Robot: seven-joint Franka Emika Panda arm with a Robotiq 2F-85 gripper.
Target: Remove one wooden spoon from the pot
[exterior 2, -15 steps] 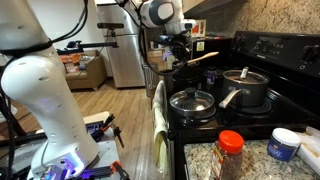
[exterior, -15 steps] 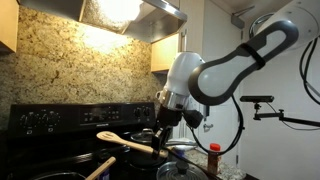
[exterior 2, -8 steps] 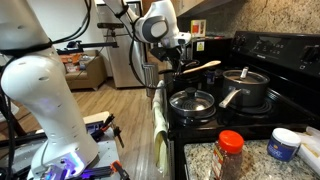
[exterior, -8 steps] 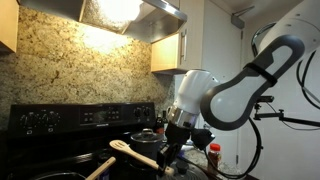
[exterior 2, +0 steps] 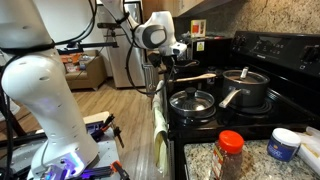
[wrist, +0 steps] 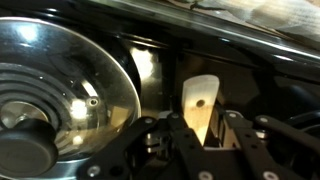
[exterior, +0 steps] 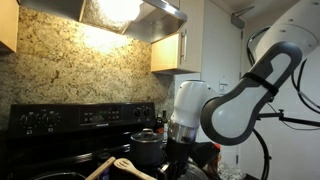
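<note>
The black stovetop beside the glass lid is below my gripper, so my gripper should lower the pale wooden spoon [exterior 2: 200,75] onto it next and let go.
My gripper [exterior 2: 171,74] is shut on the pale wooden spoon [exterior 2: 200,75] and holds it roughly level above the front of the black stove [exterior 2: 262,47], beside the lidded pan [exterior 2: 191,101]. In an exterior view the spoon [exterior: 132,168] points its oval bowl left, low beside the dark lidded pot [exterior: 147,146], with the gripper [exterior: 167,165] at its handle. In the wrist view the spoon's flat end with a small hole [wrist: 198,106] sits between my fingers [wrist: 163,140], next to the pan's glass lid [wrist: 55,105]. A second wooden utensil [exterior: 98,167] leans at lower left.
A dark pot with a lid and a long handle [exterior 2: 246,86] stands behind the pan. A red-capped spice jar [exterior 2: 230,151] and a white tub [exterior 2: 283,144] stand on the granite counter. A towel [exterior 2: 158,120] hangs on the oven front. A range hood [exterior: 130,12] is overhead.
My gripper has come down and toward the stove's front with the spoon still in it; the spoon now hangs lower, beside the lidded pan.
</note>
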